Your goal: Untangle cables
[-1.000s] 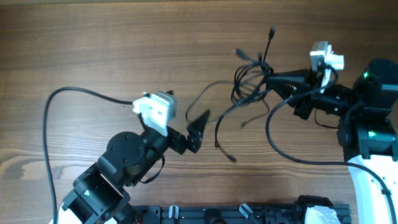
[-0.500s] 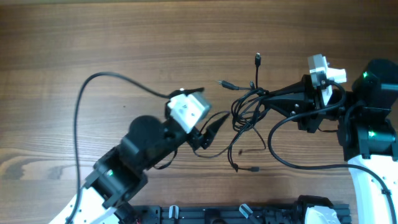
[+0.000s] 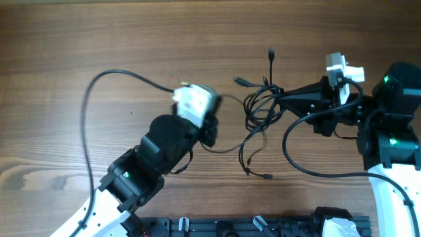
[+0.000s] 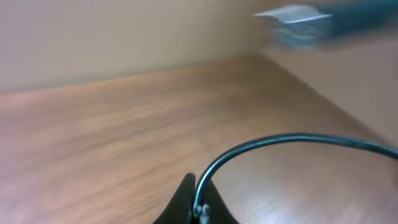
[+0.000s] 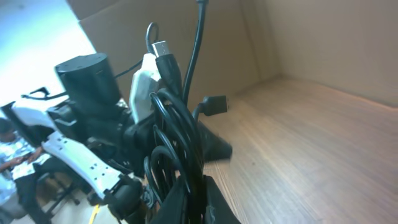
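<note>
The thin cord (image 3: 220, 150) runs from my gripper's fingers into the tangled pile of cords, so my left gripper will pull it back to the left in the overhead view and then let it go.
The cables (image 3: 258, 108) form a tangled bunch of thin black cords right of the table's middle, lifted a little. Loose plug ends stick out at the top (image 3: 270, 52) and hang at the bottom (image 3: 266, 176). My right gripper (image 3: 280, 94) reaches in from the right and is shut on the bunch; its wrist view shows several cords (image 5: 180, 130) pinched between the jaws (image 5: 194, 198). My left gripper (image 3: 212, 137) stands left of the bunch, shut on one thin cord (image 4: 292, 138) that arcs away to the right from the jaws (image 4: 196, 202).
A thick black arm cable (image 3: 89, 105) loops over the table left of the left arm. Another arm cable (image 3: 289, 151) curves below the right gripper. The arm mounts line the table's front edge (image 3: 263, 224).
The left arm has swung right toward the bunch and its gripper went from open to shut on a cord. The bunch sank and shifted slightly left in the right gripper.
</note>
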Controlling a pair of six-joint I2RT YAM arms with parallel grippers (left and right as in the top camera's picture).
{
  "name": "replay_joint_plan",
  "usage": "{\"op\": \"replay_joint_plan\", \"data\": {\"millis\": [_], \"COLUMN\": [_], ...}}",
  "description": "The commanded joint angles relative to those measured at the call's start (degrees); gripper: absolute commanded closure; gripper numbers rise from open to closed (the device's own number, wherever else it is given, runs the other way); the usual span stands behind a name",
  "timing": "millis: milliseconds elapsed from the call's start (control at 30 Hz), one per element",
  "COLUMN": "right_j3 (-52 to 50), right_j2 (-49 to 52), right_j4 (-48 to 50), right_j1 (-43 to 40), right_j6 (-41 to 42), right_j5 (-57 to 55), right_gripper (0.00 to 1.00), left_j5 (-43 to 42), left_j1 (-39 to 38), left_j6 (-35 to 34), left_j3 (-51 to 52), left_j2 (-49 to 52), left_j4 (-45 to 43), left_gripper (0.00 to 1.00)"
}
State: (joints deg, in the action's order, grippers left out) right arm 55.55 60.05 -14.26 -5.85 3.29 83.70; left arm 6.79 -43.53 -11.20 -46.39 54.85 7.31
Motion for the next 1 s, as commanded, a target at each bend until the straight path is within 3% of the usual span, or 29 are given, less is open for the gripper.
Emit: {"op": "replay_joint_plan", "data": {"millis": [0,267,333,533,600,767,867,900,933,967], "right_j3": [0.3,0.3,0.3,0.3,0.3,0.3,0.3,0.3,0.3,0.3], "right_j2": [0.1,0.1,0.1,0.1,0.1,0.1,0.1,0.1,0.1,0.1], "right_j4": [0.0,0.1,0.1,0.1,0.1,0.1,0.1,0.1,0.1,0.1], "right_j1": [-0.1,-0.1,-0.1,-0.1,-0.1,-0.1,-0.1,-0.1,-0.1,-0.1], "right_j6": [1.9,2.9,2.9,2.9,2.9,2.9,2.9,2.9,2.9,3.0], "right_j5": [-4.0,-5.7,-5.7,-5.8,-5.9,-5.9,-5.9,-5.9,-5.9,-5.9], "right_gripper": [0.96,0.96,0.96,0.96,0.96,0.96,0.96,0.96,0.96,0.96], "left_j5": [27.4,32.0,32.8,45.8,48.9,49.3,42.3,40.7,39.5,38.6], "left_j1": [0.3,0.3,0.3,0.3,0.3,0.3,0.3,0.3,0.3,0.3], "left_j6": [-36.0,-92.7,-100.6,-104.0,-109.5,-112.3,-112.0,-110.4,-107.5,-103.9], "left_j3": [-0.1,-0.1,-0.1,-0.1,-0.1,-0.1,-0.1,-0.1,-0.1,-0.1], "left_j2": [-3.1,-4.0,-4.0,-4.6,-6.2,-8.4,-8.3,-8.3,-8.3,-8.3], "left_j4": [6.0,21.1,24.7,36.0,40.4,51.3,51.7,51.7,51.6,51.5], "left_gripper": [0.96,0.96,0.96,0.96,0.96,0.96,0.96,0.87,0.61,0.20]}}
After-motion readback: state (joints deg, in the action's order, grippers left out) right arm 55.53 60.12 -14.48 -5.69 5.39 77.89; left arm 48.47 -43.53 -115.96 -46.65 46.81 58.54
